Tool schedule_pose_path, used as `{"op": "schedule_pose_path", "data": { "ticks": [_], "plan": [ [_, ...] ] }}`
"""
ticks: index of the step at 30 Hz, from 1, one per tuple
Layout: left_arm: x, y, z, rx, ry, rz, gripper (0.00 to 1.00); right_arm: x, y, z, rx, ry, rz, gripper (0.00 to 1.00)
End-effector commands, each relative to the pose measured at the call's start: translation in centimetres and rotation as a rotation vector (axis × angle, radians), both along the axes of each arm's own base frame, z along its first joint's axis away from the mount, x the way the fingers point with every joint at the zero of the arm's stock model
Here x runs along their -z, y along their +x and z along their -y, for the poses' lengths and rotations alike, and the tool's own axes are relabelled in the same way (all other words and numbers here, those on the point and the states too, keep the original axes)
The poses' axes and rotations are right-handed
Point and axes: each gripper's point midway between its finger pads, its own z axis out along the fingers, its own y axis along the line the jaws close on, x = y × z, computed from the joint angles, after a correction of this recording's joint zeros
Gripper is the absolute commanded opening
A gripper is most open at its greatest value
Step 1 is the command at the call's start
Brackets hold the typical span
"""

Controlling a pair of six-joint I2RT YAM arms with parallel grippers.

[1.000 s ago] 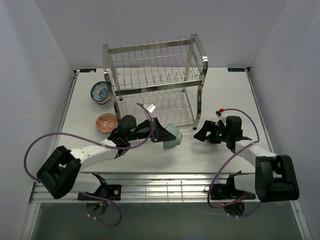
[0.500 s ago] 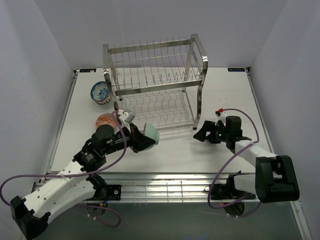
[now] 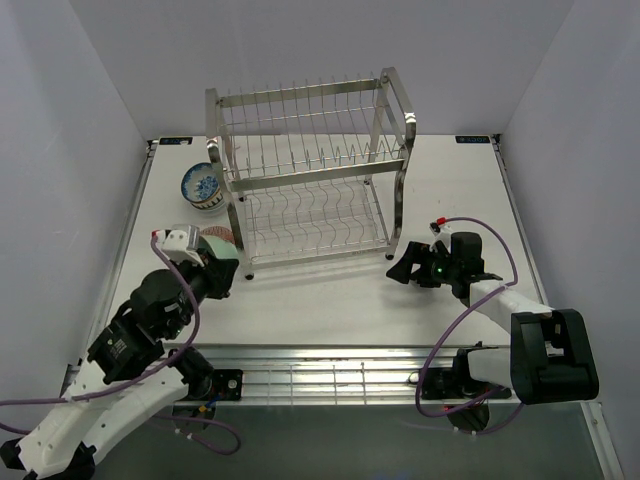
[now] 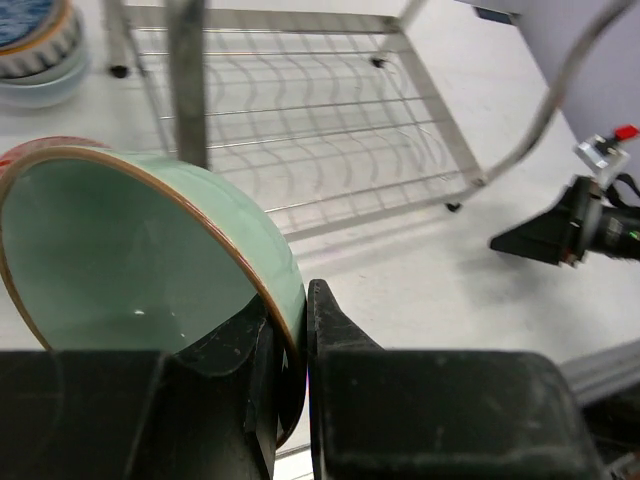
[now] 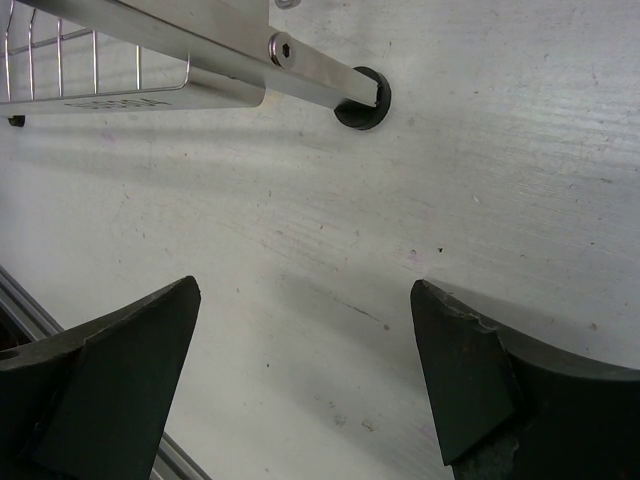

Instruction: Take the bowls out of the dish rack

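Observation:
I need to move my left gripper outward next, turning it, and lower the mint bowl into the red-patterned bowl [image 3: 222, 233] [image 4: 45, 146] to let go of it there. The mint bowl still hangs tilted above the red-patterned bowl's rim.
My left gripper [image 4: 300, 300] is shut on the rim of a pale mint green bowl [image 4: 130, 250], one finger inside and one outside. In the top view the gripper [image 3: 220, 265] holds this bowl [image 3: 218, 248] tilted, just above a red-patterned bowl [image 3: 222, 233] left of the dish rack [image 3: 310, 170]. The red bowl's rim [image 4: 40, 152] peeks out behind the mint bowl. A blue-and-white bowl stack [image 3: 203, 186] stands by the rack's left rear post. The rack's tiers show no bowls. My right gripper [image 3: 405, 268] is open and empty, low over the table by the rack's front right foot [image 5: 362, 100].
The rack's lower tier and front left post [image 4: 187, 80] are close in front of the left gripper. The right gripper [image 5: 305, 310] hovers over bare white table [image 5: 330, 250]. A metal rail [image 3: 320, 375] runs along the near table edge.
My left arm has carried the mint bowl leftward from in front of the rack's middle to above the red-patterned bowl. The right arm has not moved.

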Motion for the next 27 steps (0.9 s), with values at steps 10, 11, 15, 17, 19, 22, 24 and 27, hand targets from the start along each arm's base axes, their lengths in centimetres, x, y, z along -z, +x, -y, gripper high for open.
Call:
{"op": "schedule_pose_path", "data": {
  "ticks": [10,11,15,17,19,22,24,27],
  "plan": [
    [2.5,2.7,-6.6,-0.457,0.134,-0.093,0.00,-1.5,1.0,-0.4,-0.025,0.008,0.064,0.91],
    [3.1,2.9,-6.3,-0.454,0.145,-0.106,0.00,-1.5,1.0,-0.4,-0.024,0.007,0.064,0.91],
    [5.0,4.1,-5.7,-0.489,0.174,-0.135,0.00,-1.7,1.0,-0.5,-0.027,0.015,0.064,0.90],
    [5.1,4.9,-5.8,-0.501,0.143,-0.132,0.00,-1.8,1.0,-0.5,-0.024,0.015,0.066,0.90],
    [5.6,5.6,-5.8,-0.498,0.109,-0.128,0.00,-1.8,1.0,-0.5,-0.023,0.013,0.068,0.90],
    [5.9,6.9,-6.7,-0.505,0.056,-0.115,0.00,-1.8,1.0,-0.4,-0.020,0.013,0.071,0.90],
    [6.4,7.8,-7.5,-0.500,0.032,-0.148,0.00,-1.8,1.0,-0.4,-0.020,0.014,0.070,0.90],
    [6.4,9.7,-8.6,-0.474,-0.018,-0.165,0.00,-1.8,1.0,-0.4,-0.022,0.015,0.072,0.90]
  ]
}}
